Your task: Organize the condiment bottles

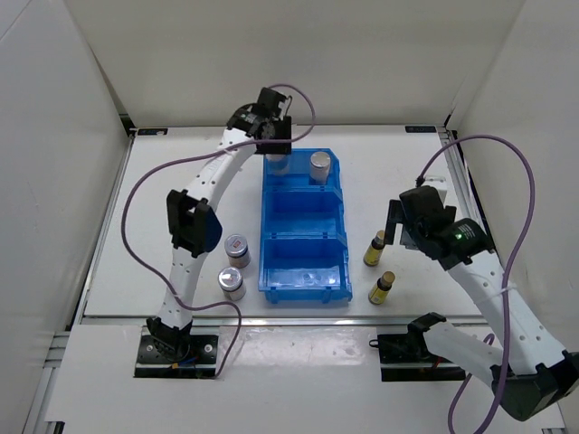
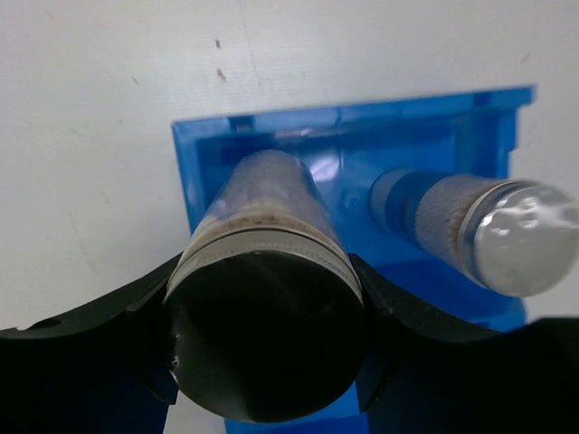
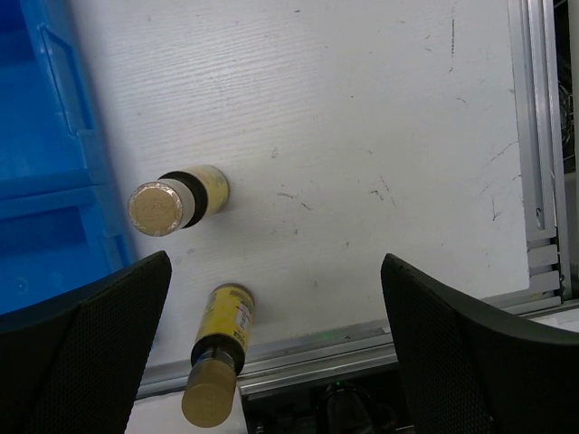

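My left gripper is about to move down and slightly toward the second silver-topped cylinder, over the open bottom of the bin's far section, to release, because there is still room beside that cylinder.
My left gripper [image 1: 276, 145] is shut on a silver-topped cylinder [image 1: 278, 164] at the left side of the blue bin's far compartment. The left wrist view shows that cylinder [image 2: 262, 217] between the dark fingers [image 2: 109, 334]. The second silver-topped cylinder [image 1: 319, 167] stands in the same compartment on the right, and also shows in the left wrist view [image 2: 470, 226]. Two short silver-lidded jars [image 1: 236, 249] [image 1: 232, 283] stand left of the bin. Two amber yellow-labelled bottles [image 1: 374, 249] [image 1: 382, 288] stand right of it. My right gripper [image 1: 398, 226] hangs open above them; both bottles [image 3: 176, 201] [image 3: 222, 348] lie left of its open gap [image 3: 276, 307].
The blue three-compartment bin [image 1: 262, 244] sits mid-table; its middle and near compartments hold no bottles. Its wall shows in the right wrist view [image 3: 86, 136]. A metal rail [image 3: 534, 136] marks the table's right edge. White walls enclose the table.
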Controlling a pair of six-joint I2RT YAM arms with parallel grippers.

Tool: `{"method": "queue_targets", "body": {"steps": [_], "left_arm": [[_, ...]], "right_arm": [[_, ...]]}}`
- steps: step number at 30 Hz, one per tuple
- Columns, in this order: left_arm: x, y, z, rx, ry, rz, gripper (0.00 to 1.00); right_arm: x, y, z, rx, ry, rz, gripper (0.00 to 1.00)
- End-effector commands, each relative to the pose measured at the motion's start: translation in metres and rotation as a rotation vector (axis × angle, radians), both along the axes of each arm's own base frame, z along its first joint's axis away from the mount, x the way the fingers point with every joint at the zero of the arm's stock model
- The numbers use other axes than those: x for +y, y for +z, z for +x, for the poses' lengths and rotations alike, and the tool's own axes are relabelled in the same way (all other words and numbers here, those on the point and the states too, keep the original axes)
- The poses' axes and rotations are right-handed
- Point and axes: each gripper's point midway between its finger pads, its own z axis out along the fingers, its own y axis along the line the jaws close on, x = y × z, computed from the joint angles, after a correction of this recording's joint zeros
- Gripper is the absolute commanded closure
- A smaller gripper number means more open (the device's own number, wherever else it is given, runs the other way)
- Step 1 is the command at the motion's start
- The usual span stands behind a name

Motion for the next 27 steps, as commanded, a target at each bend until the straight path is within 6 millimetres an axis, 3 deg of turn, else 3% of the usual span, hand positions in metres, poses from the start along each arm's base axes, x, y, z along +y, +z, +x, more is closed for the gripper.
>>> {"method": "queue_targets", "body": {"steps": [1, 3, 10, 14, 23, 27], "left_arm": [[-0.008, 0.032, -0.008, -0.054, -0.007, -0.04, 0.89], [-0.014, 0.032, -0.011, -0.054, -0.017, -0.04, 0.89], [-0.017, -0.009, -0.009, 0.022, -0.023, -0.007, 0.86], [-0.02, -0.042, -0.008, 0.081, -0.031, 0.015, 0.73], [-0.022, -0.059, -0.007, 0.112, -0.036, 0.024, 0.49], [-0.023, -0.064, -0.008, 0.123, -0.042, 0.022, 0.3]], "right_arm": [[0.002, -0.007, 0.001, 0.028, 0.006, -0.009, 0.0], [0.003, -0.008, 0.001, 0.032, 0.011, -0.003, 0.0], [0.007, -0.013, 0.004, 0.054, 0.016, -0.006, 0.0], [0.007, -0.015, 0.005, 0.065, 0.023, -0.016, 0.0], [0.009, -0.018, 0.005, 0.077, 0.028, -0.014, 0.0], [0.009, -0.018, 0.005, 0.077, 0.028, -0.014, 0.0]]}}
